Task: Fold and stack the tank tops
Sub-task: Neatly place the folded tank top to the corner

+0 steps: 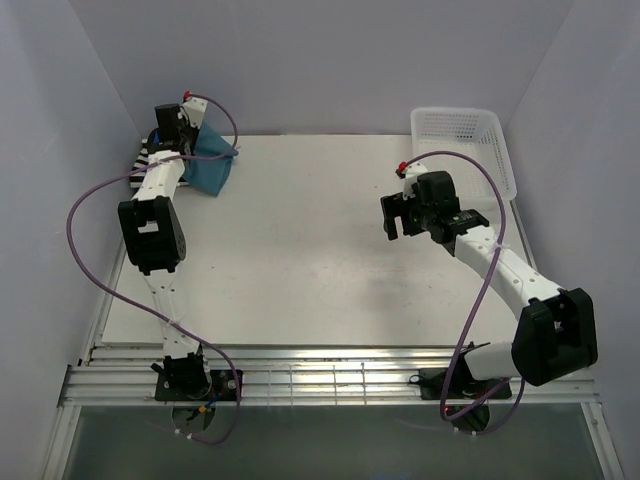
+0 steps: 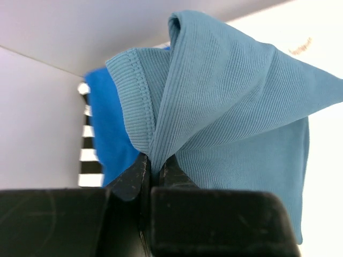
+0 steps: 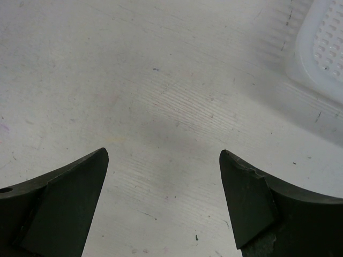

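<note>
The left gripper needs to lift the teal tank top's fold to the left in the top view next, then let it drop onto the royal blue tank top [image 1: 154, 142] [image 2: 111, 124], whose side is uncovered.
At the table's far left corner my left gripper [image 2: 154, 163] is shut on a pinch of the muted teal tank top [image 2: 230, 107], which rises in a peaked fold above the jaws. Under it lies the royal blue tank top [image 2: 110, 134], and the black-and-white striped one [image 2: 88, 155] peeks out at the left. From above, the teal top [image 1: 213, 170] drapes beside the left gripper [image 1: 196, 148], with the striped edge [image 1: 145, 160] behind the arm. My right gripper [image 1: 395, 215] hovers open over bare table; its jaws [image 3: 163, 160] hold nothing.
A white lattice basket [image 1: 465, 140] stands at the far right corner, and its rim [image 3: 321, 59] shows in the right wrist view. White walls close in the table at the back and both sides. The white table surface [image 1: 320, 250] lies between the arms.
</note>
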Tool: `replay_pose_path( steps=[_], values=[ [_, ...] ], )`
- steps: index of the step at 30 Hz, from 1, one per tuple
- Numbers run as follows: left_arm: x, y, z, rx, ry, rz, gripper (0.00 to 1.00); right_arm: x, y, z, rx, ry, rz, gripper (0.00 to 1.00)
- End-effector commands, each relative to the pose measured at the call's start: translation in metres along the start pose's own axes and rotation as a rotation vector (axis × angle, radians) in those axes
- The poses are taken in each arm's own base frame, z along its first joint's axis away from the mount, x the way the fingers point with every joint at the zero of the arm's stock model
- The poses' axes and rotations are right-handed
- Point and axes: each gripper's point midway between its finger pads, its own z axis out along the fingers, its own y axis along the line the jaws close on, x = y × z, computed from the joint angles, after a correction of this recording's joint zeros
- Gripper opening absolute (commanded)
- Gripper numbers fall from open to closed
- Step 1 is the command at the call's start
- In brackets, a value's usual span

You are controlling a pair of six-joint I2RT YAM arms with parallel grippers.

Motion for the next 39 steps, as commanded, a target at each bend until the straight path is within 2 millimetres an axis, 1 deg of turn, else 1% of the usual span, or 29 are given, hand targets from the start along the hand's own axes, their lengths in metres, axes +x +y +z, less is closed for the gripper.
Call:
replay_pose_path(
  steps=[1, 4, 5, 6, 7, 11, 14, 16, 18, 19, 22, 25, 27, 31, 32, 33, 34, 35, 36, 38, 39],
  values=[
    [-0.068, 0.048, -0.035, -0.088, -0.18, -0.023, 0.0, -0.021, -0.003, 0.003, 0.001, -0.035, -0.008, 0.9],
    [-0.073, 0.059, -0.04, -0.104, -0.201, -0.053, 0.0, -0.021, -0.002, 0.003, -0.003, -0.037, -0.007, 0.9],
    [-0.079, 0.062, -0.044, -0.098, -0.22, -0.059, 0.0, -0.022, -0.002, 0.003, -0.003, -0.039, -0.007, 0.9],
    [-0.08, 0.066, -0.046, -0.103, -0.222, -0.064, 0.0, -0.022, -0.002, 0.003, -0.003, -0.039, -0.007, 0.9],
    [-0.082, 0.065, -0.047, -0.079, -0.239, -0.062, 0.0, -0.021, -0.002, 0.003, -0.003, -0.039, -0.006, 0.9],
    [-0.084, 0.07, -0.047, -0.079, -0.256, -0.074, 0.0, -0.023, -0.002, 0.001, -0.002, -0.051, -0.002, 0.9],
    [-0.09, 0.073, -0.051, -0.068, -0.276, -0.088, 0.0, -0.025, -0.002, 0.002, -0.002, -0.06, -0.001, 0.9],
    [-0.1, 0.077, -0.057, -0.057, -0.307, -0.093, 0.0, -0.026, -0.002, 0.003, -0.003, -0.063, -0.001, 0.9],
    [-0.106, 0.079, -0.063, -0.03, -0.33, -0.125, 0.0, -0.025, -0.002, 0.004, -0.002, -0.06, 0.005, 0.9],
    [-0.116, 0.081, -0.071, -0.003, -0.366, -0.132, 0.0, -0.025, -0.001, 0.005, -0.003, -0.055, 0.006, 0.9],
    [-0.131, 0.08, -0.084, 0.041, -0.408, -0.144, 0.0, -0.025, 0.004, 0.007, -0.035, -0.053, 0.01, 0.9],
    [-0.135, 0.079, -0.089, 0.055, -0.418, -0.144, 0.0, -0.029, 0.007, 0.006, -0.048, -0.067, 0.018, 0.9],
    [-0.135, 0.085, -0.09, 0.046, -0.425, -0.148, 0.0, -0.028, 0.007, 0.005, -0.052, -0.07, 0.018, 0.9],
    [-0.127, 0.095, -0.089, 0.037, -0.424, -0.15, 0.0, -0.028, 0.008, 0.005, -0.052, -0.072, 0.02, 0.9],
    [-0.124, 0.095, -0.087, 0.039, -0.416, -0.143, 0.0, -0.028, 0.008, 0.006, -0.051, -0.069, 0.02, 0.9],
    [-0.116, 0.09, -0.081, 0.06, -0.402, -0.138, 0.0, -0.027, 0.008, 0.007, -0.052, -0.067, 0.02, 0.9],
    [-0.108, 0.092, -0.078, 0.071, -0.39, -0.134, 0.0, -0.026, 0.008, 0.008, -0.053, -0.061, 0.021, 0.9],
    [-0.101, 0.089, -0.074, 0.082, -0.379, -0.126, 0.0, -0.025, 0.008, 0.009, -0.053, -0.056, 0.023, 0.9],
    [-0.087, 0.084, -0.063, 0.095, -0.351, -0.13, 0.0, -0.025, 0.008, 0.011, -0.054, -0.052, 0.026, 0.9],
    [-0.074, 0.08, -0.051, 0.106, -0.329, -0.12, 0.0, -0.024, 0.008, 0.013, -0.055, -0.041, 0.027, 0.9],
    [-0.059, 0.073, -0.037, 0.113, -0.299, -0.123, 0.0, -0.025, 0.007, 0.014, -0.052, -0.036, 0.027, 0.9]
  ],
)
